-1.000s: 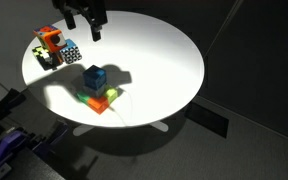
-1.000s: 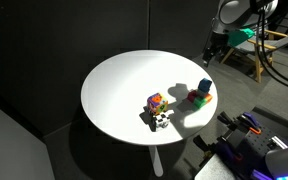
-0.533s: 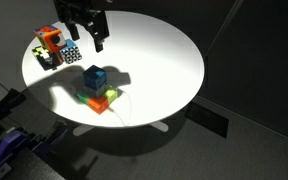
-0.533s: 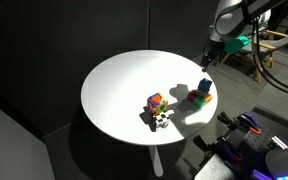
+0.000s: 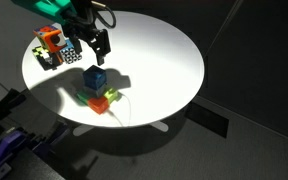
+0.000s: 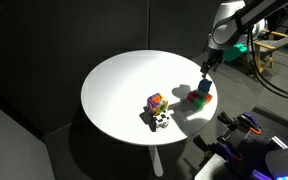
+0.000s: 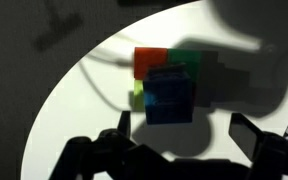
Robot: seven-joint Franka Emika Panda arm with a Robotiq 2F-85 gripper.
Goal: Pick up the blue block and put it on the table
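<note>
My gripper is open, and the blue block (image 5: 94,77) (image 7: 170,98) is below and ahead of its fingers. My gripper will move down and across over the block next, with a finger at either side.
The blue block (image 5: 94,77) sits on top of a small stack of green and orange blocks (image 5: 97,98) on the round white table (image 5: 154,60). It also shows in an exterior view (image 6: 200,88) and in the wrist view (image 7: 170,93). My gripper (image 5: 96,48) hangs open just above and behind the blue block, and it also shows in an exterior view (image 6: 205,66). In the wrist view the two dark fingers (image 7: 184,133) stand apart below the block, with nothing between them.
A second cluster of toys with an orange piece and a black-and-white checkered cube (image 5: 52,48) stands near the table's edge, also seen in an exterior view (image 6: 158,110). A thin cable lies by the stack. Dark floor and equipment surround the table.
The gripper has come down and moved toward the block stack. The blocks have not moved.
</note>
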